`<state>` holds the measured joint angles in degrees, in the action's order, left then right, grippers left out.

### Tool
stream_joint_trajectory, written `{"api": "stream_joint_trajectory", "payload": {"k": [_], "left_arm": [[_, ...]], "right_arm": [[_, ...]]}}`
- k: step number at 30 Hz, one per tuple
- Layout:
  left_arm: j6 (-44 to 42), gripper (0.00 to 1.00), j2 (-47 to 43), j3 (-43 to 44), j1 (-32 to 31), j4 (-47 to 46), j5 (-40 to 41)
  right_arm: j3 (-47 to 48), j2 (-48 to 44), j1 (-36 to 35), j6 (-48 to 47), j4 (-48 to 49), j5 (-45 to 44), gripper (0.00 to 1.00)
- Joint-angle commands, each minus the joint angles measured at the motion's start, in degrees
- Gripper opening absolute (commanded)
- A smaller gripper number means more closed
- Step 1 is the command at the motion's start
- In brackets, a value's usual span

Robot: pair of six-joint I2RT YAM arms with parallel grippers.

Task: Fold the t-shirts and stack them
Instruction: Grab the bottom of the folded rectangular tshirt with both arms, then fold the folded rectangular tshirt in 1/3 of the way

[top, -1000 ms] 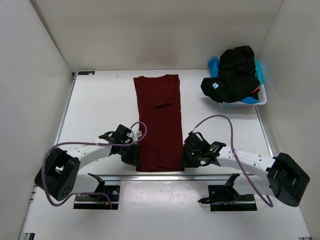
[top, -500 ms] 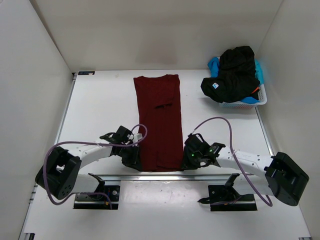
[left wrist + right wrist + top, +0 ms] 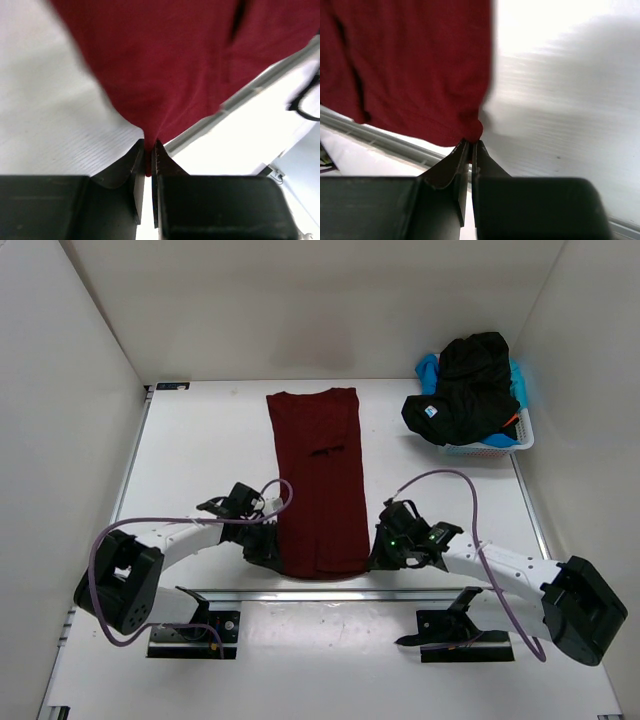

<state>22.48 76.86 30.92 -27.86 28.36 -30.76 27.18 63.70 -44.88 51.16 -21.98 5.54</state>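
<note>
The folded t-shirt lies full length, so I will next lift its hem corner outward with my left gripper and lower it to release well short of the t-shirt's collar end.
A dark red t-shirt (image 3: 320, 475) lies folded into a long strip down the middle of the table, collar end far, hem near. My left gripper (image 3: 272, 558) is shut on the near left corner of the dark red t-shirt (image 3: 165, 65), the cloth pinched between its fingers. The right gripper (image 3: 376, 558) is shut on the near right corner of that shirt (image 3: 415, 70). A black t-shirt (image 3: 465, 390) lies heaped on the basket, with bits of light blue cloth (image 3: 428, 370) and orange cloth (image 3: 514, 420) showing under it.
A white lattice basket (image 3: 500, 448) stands at the far right of the table. White walls close in the table on three sides. A metal rail (image 3: 330, 592) runs along the near edge in front of the arm bases.
Both grippers have closed on the hem corners of the dark red shirt. The near hem has drawn slightly inward and the right arm's elbow has shifted to the right.
</note>
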Motion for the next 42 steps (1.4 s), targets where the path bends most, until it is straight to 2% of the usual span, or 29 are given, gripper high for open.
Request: {"api": "stream_joint_trajectory", "payload": {"k": [1,6,12,17,24,30,42], "left_arm": [[-3.1,0.16,-0.9,5.7,1.4,2.5,-3.2],[-5.1,0.16,0.6,14.5,5.0,7.3,-6.1],[-6.0,0.15,9.0,28.2,11.6,11.3,-6.6],[-5.1,0.15,17.2,39.5,12.6,10.7,-5.5],[-3.4,0.15,24.4,47.7,15.9,9.6,-4.2],[-5.3,0.15,29.0,55.6,14.4,9.8,1.2],[-4.5,0.15,34.0,59.1,17.0,9.5,2.4]], "right_arm": [[6.9,0.1,0.6,-3.6,-1.2,-1.3,0.00],[18.2,5.3,2.9,-10.2,-4.8,-1.1,0.00],[31.6,14.8,10.9,-19.9,-5.5,1.3,0.00],[42.1,25.7,14.1,-27.3,-6.8,1.5,0.00],[54.6,36.6,20.0,-32.5,-6.3,3.9,0.00],[64.6,44.1,23.9,-36.6,-9.3,5.7,0.00],[76.9,55.6,24.6,-39.8,-11.7,8.0,0.00]]}}
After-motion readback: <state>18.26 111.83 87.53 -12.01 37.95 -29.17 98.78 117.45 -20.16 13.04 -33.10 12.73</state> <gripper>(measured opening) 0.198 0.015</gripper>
